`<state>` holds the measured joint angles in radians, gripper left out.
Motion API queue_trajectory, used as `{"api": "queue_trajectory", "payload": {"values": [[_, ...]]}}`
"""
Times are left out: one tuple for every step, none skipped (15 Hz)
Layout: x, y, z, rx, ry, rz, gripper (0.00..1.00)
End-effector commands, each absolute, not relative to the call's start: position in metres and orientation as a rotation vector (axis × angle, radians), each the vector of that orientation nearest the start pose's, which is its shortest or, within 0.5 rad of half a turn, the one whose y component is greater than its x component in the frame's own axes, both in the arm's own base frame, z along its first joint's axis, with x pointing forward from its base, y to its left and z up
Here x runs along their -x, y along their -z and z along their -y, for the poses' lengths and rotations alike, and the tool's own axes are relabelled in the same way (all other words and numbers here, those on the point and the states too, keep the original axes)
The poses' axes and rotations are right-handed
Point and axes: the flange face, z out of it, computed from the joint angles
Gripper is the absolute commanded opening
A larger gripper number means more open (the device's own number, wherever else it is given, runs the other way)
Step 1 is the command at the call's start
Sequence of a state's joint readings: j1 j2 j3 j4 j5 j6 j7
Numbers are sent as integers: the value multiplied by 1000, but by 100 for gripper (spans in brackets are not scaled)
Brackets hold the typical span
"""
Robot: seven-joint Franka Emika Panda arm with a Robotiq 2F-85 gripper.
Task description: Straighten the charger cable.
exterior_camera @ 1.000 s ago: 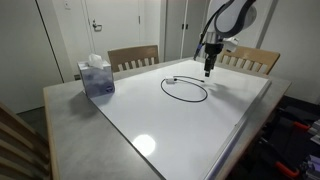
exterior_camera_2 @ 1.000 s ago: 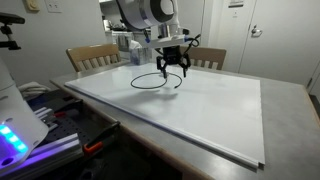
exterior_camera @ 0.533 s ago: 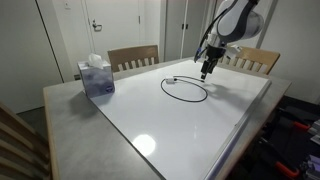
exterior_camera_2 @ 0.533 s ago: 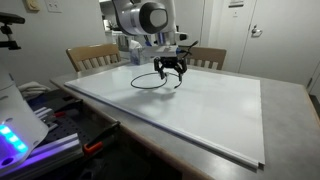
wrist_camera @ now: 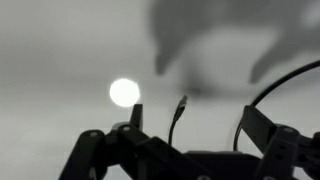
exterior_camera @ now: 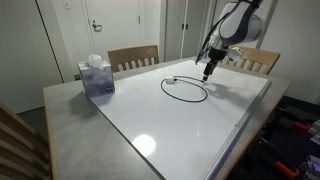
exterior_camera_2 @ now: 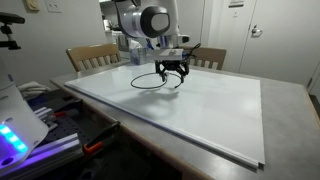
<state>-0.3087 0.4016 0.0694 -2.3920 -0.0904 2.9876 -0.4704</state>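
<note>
My gripper will go outward and down onto the cable end with its small plug [wrist_camera: 181, 106] and close on it, because that end is still below and just ahead of the open fingers.
The charger cable [exterior_camera: 186, 100] is a thin black cord lying in a loop on the white table top [exterior_camera: 180, 120]. It also shows in the exterior view [exterior_camera_2: 143, 86]. My gripper [exterior_camera: 207, 73] hangs low over the far side of the loop, also seen from the other side [exterior_camera_2: 172, 82]. In the wrist view my gripper [wrist_camera: 195, 120] is open. One cable end with its small plug [wrist_camera: 180, 104] lies below and just ahead of the two fingers, untouched. Another stretch of cord [wrist_camera: 285, 82] curves past the right finger.
A blue tissue box [exterior_camera: 96, 77] stands at the table's corner. Wooden chairs [exterior_camera: 133, 57] [exterior_camera: 252, 60] line the far edge. A bright lamp reflection [wrist_camera: 124, 92] lies on the table. Equipment sits beside the table [exterior_camera_2: 20, 115].
My gripper has tilted and shifted slightly over the loop's edge. The cable has not moved.
</note>
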Motion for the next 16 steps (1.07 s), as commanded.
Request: {"api": "queue_trajectory", "payload": {"values": [[-521, -163, 123, 3098, 332, 601, 100], [-525, -161, 121, 3076, 327, 612, 100], [-528, -158, 118, 3050, 300, 633, 100], [-532, -154, 114, 3029, 254, 655, 100], [-533, -153, 110, 3005, 195, 666, 100], [-533, -149, 109, 3003, 148, 668, 100], [-531, -149, 111, 3014, 73, 654, 100], [-530, -147, 112, 3016, 20, 651, 100], [-528, -148, 114, 3028, -7, 645, 100], [-528, -146, 117, 3041, -32, 637, 100], [-530, -147, 120, 3059, -45, 638, 100], [-533, -146, 122, 3080, -58, 640, 100], [-536, -148, 123, 3094, -60, 641, 100], [-541, -146, 126, 3112, -56, 646, 100], [-544, -147, 127, 3120, -50, 644, 100], [-548, -146, 128, 3119, -25, 647, 100]]}}
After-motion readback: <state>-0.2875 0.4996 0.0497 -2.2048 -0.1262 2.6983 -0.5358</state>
